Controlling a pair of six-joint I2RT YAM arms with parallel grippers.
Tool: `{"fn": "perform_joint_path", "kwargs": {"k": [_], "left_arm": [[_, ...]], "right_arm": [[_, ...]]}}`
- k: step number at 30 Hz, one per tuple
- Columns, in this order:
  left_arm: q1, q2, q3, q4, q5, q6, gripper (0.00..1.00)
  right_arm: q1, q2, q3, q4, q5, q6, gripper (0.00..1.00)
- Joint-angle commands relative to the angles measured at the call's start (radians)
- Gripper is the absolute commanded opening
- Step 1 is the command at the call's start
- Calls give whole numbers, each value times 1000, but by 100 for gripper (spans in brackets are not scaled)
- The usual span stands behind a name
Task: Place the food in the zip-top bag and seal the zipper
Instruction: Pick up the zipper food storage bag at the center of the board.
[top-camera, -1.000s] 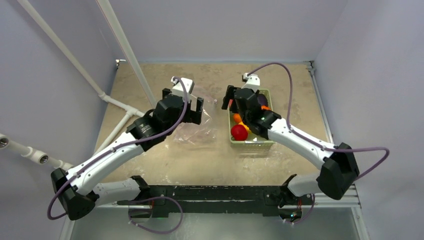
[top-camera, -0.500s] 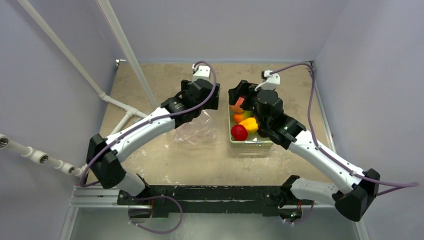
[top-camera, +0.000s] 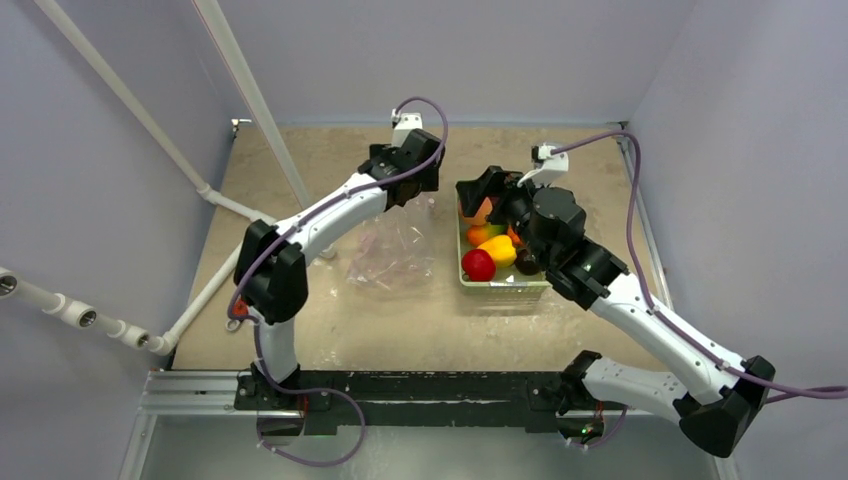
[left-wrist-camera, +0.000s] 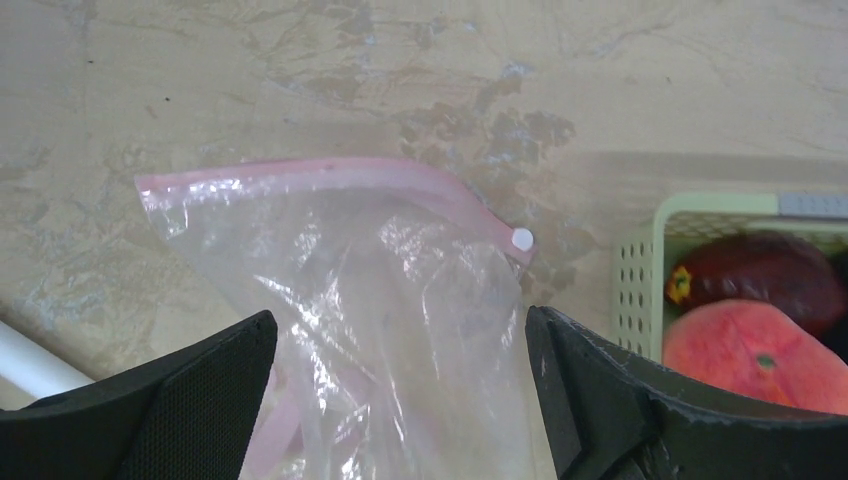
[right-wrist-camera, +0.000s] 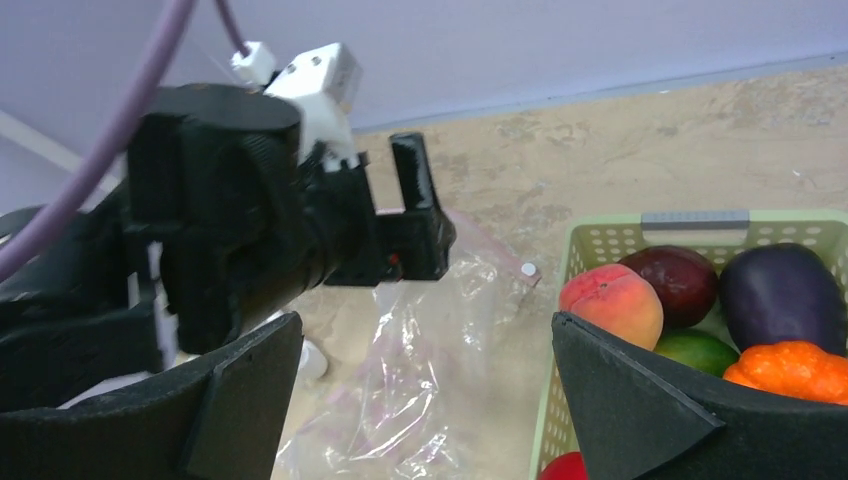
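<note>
My left gripper moves down onto the pink zipper near the white slider (left-wrist-camera: 440, 195) next, because the bag lies flat, unzipped but not yet spread open, while the food waits in the basket.
The clear zip-top bag (top-camera: 393, 247) lies flat and empty, left of the pale green basket (top-camera: 498, 286). Its pink zipper (left-wrist-camera: 330, 171) ends at a white slider tab (left-wrist-camera: 521, 238). My left gripper (left-wrist-camera: 400, 318) hangs open above the bag's far end, touching nothing. The food sits in the basket: red apple (top-camera: 478, 264), yellow pepper (top-camera: 500, 248), peach (right-wrist-camera: 612, 303), dark plum (right-wrist-camera: 685, 280), eggplant (right-wrist-camera: 783, 297) and orange pumpkin (right-wrist-camera: 795, 368). My right gripper (right-wrist-camera: 425, 320) is open and empty over the basket's far-left corner, facing the bag (right-wrist-camera: 430, 390) and the left gripper (right-wrist-camera: 400, 235).
White pipes (top-camera: 245, 208) run along the left of the table, one end close to the bag's left side (left-wrist-camera: 30, 362). Purple walls close in the back and both sides. A green fruit (right-wrist-camera: 700, 350) lies under the peach. The basket wall (left-wrist-camera: 635, 270) stands just right of the slider.
The left arm has stretched back and to the right, carrying its gripper from over the bag's middle to its far end. The right gripper has opened wider and drawn back slightly over the basket.
</note>
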Motion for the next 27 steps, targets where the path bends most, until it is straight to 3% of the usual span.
{"fn": "perform_joint_path", "kwargs": {"k": [1, 9, 20, 27], "left_arm": [[18, 78, 128, -73, -55, -36, 95], [50, 237, 263, -185, -72, -57, 99], [60, 327, 253, -228, -63, -52, 99], [62, 315, 163, -173, -15, -40, 83]], "right_arm": [[0, -35, -14, 51, -55, -28, 98], [-1, -67, -24, 74, -101, -38, 99], [0, -76, -32, 81, -115, -42, 99], [-2, -79, -35, 76, -113, -39, 99]]}}
